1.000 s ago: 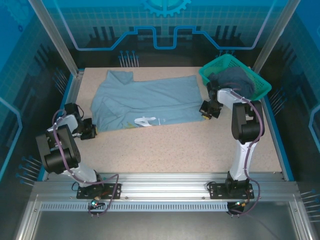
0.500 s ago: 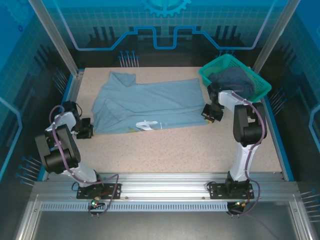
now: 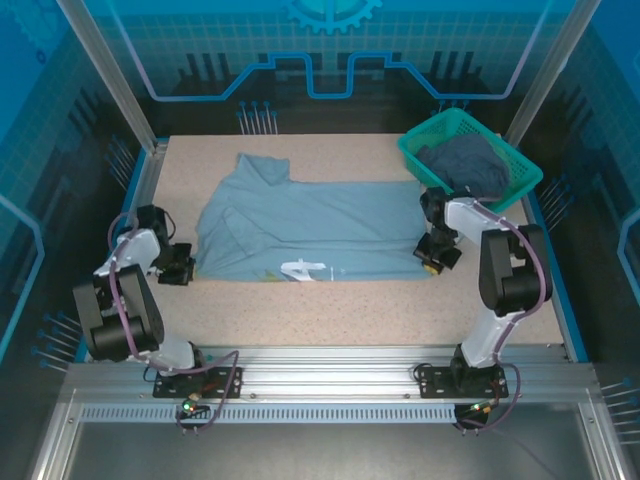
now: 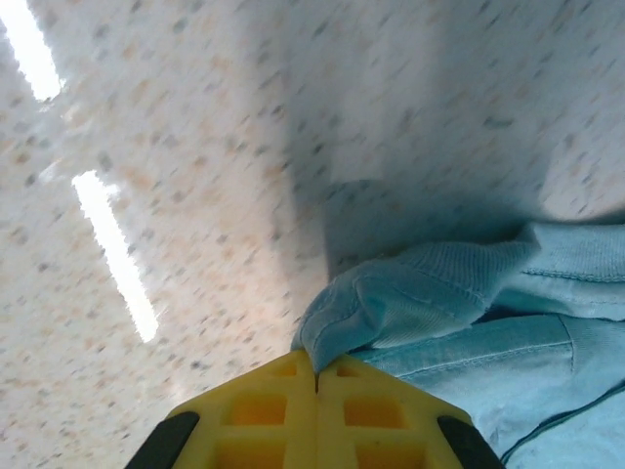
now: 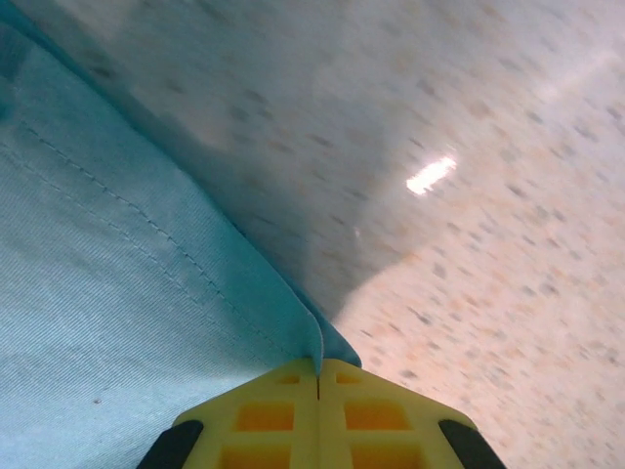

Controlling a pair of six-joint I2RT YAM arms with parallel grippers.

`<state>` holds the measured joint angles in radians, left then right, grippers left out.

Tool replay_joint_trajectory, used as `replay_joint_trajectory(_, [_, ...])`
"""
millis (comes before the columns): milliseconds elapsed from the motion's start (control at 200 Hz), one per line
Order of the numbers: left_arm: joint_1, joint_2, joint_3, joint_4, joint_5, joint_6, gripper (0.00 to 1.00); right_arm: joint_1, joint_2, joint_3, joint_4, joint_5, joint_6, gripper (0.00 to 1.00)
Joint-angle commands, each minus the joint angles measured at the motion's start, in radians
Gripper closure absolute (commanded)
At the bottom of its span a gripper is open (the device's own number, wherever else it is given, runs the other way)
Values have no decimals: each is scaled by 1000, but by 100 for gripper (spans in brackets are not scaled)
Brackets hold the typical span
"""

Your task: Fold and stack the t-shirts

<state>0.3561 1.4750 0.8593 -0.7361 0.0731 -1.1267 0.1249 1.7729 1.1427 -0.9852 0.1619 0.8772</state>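
The t-shirt's stitched hem (image 5: 244, 313) comes back with my right gripper next, over the bare table between it and the front bar, and gets released there.
A pale blue-grey t-shirt (image 3: 310, 220) with white lettering lies spread across the middle of the table. My left gripper (image 3: 186, 265) is shut on its near left corner, where bunched ribbed cloth (image 4: 410, 298) runs into the yellow jaws of the left gripper (image 4: 314, 376). At the near right corner my right gripper (image 3: 432, 262) is shut on the stitched hem (image 5: 244, 313), pinched between the closed jaws of the right gripper (image 5: 318, 376). A darker slate t-shirt (image 3: 465, 162) lies crumpled in the basket.
The teal-green mesh basket (image 3: 520, 185) stands at the back right corner, close to the right arm. Bare speckled tabletop (image 3: 330, 310) stretches between the shirt and the front rail. Blue side walls border the table.
Both grippers have dragged the pale shirt toward the near edge and to the right. The right gripper moved along with the shirt's near right corner.
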Motion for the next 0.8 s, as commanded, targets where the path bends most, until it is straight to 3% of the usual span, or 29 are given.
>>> replay_joint_trajectory(0, [-28, -82, -78, -75, -36, -47, 100, 14, -73, -50, -108, 65, 63, 100])
replay_joint_trajectory(240, [-98, -207, -110, -188, -116, -84, 100, 15, -154, -137, -150, 79, 65, 100])
replay_joint_trajectory(505, [-167, -296, -169, -265, -186, -196, 100, 14, -122, -143, -137, 104, 43, 100])
replay_joint_trajectory(710, [-164, -222, -201, -64, -156, -166, 74, 15, -87, -140, -122, 85, 23, 100])
replay_joint_trajectory(795, [-160, -169, -160, -2, -151, -109, 68, 19, -88, -134, -122, 73, 9, 92])
